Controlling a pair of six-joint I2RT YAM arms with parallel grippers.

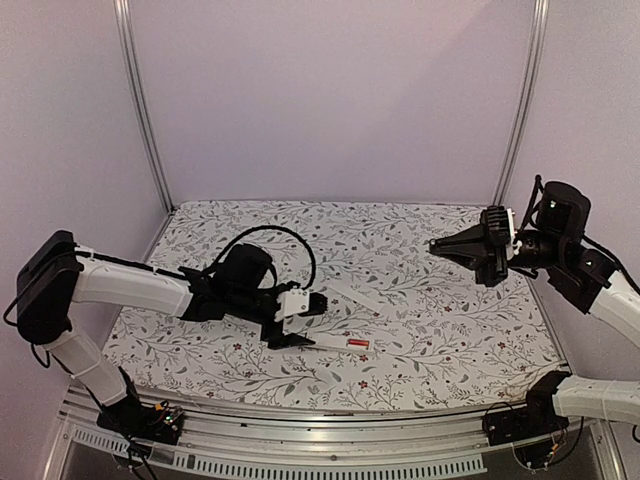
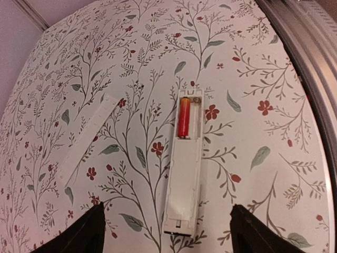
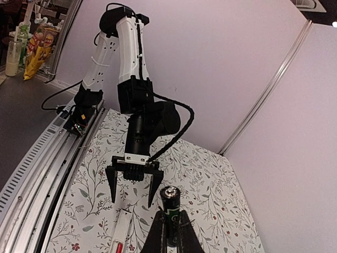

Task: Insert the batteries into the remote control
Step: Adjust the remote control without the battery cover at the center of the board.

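My right gripper moves down and to the left in the top view to the remote's empty slot (image 1: pixel 358 349) (image 3: pixel 114 249) next, then releases it, since only the other slot holds a battery.
The white remote control (image 2: pixel 184 174) lies on the floral mat with its compartment open, and one red-orange battery (image 2: pixel 184 118) sits in the left slot. In the top view the remote (image 1: pixel 340 343) lies at the front middle. My left gripper (image 2: pixel 166 211) is open and hovers over the remote's near end, one finger on each side, touching nothing. My right gripper (image 3: pixel 169 226) is raised at the right (image 1: pixel 435 245), shut on a black battery with a green label (image 3: pixel 170 208) that stands up between the fingers.
The thin white detached cover strip (image 2: pixel 87 137) lies on the mat behind the remote in the top view (image 1: pixel 355 297). The metal table rail (image 2: pixel 310 63) runs along the front. The mat's front edge (image 1: pixel 300 400) is near the remote.
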